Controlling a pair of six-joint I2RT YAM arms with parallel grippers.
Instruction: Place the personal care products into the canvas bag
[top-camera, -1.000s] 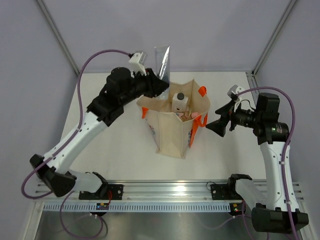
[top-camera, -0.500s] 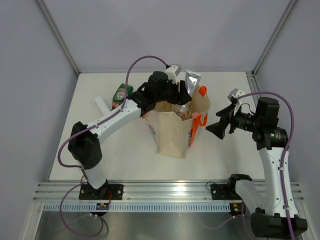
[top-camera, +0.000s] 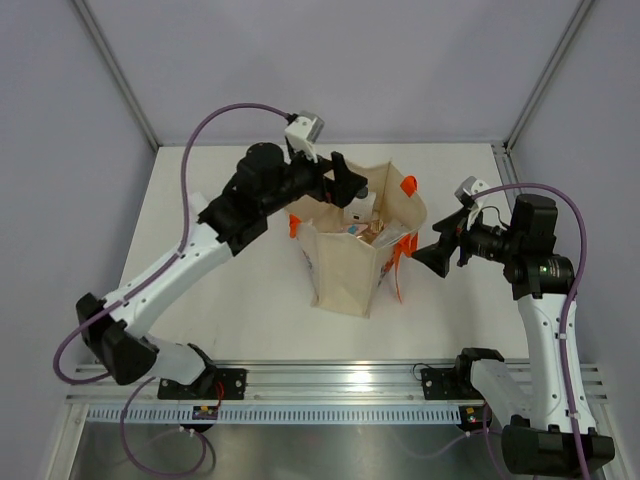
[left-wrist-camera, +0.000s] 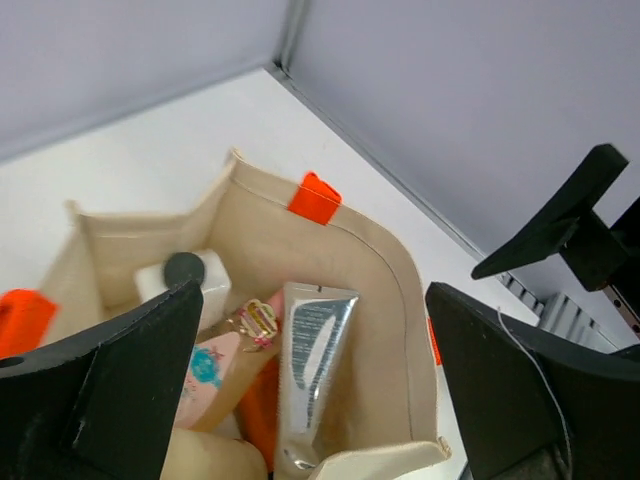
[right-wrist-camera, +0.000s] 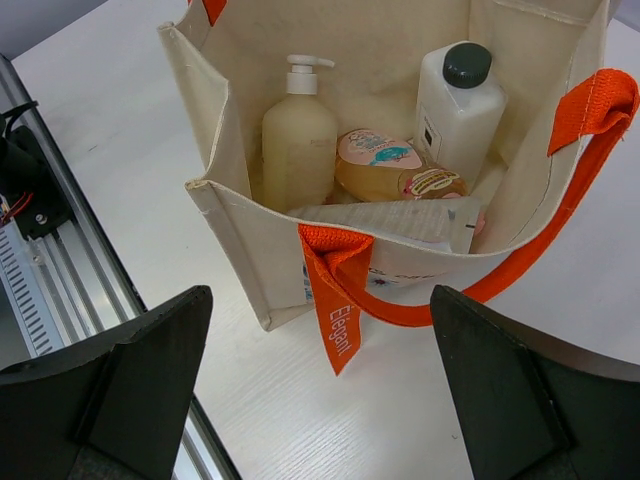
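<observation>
The pale clear bottle is still outside the bag (top-camera: 345, 280), below my left gripper and to its left in the top view. My left gripper needs to swing down onto the bottle next.
The canvas bag (top-camera: 345, 280) stands upright mid-table with orange handles. My left gripper (top-camera: 348, 185) hangs open over its mouth, nothing between its fingers (left-wrist-camera: 110, 390). Straight below it inside the bag (left-wrist-camera: 370, 270) lie a white tube (left-wrist-camera: 310, 365), a pink clear bottle (left-wrist-camera: 212, 372), an orange container (left-wrist-camera: 262, 412) and a white black-capped bottle (left-wrist-camera: 185, 278). The right wrist view also shows a cream pump bottle (right-wrist-camera: 298, 140) standing in the bag (right-wrist-camera: 240, 240) beside the black-capped bottle (right-wrist-camera: 455, 110), pink bottle (right-wrist-camera: 395, 165) and tube (right-wrist-camera: 390, 220). My right gripper (top-camera: 435, 255) stands open just right of the bag, holding nothing.
An orange handle (right-wrist-camera: 345, 300) with a label tab hangs down the bag's right side, facing my right gripper. The aluminium rail (top-camera: 340, 385) carrying both arm bases runs along the near table edge. Grey walls close off the back and sides.
My left gripper carried the white tube over the bag and opened. The tube now lies inside the bag. The right arm has barely moved.
</observation>
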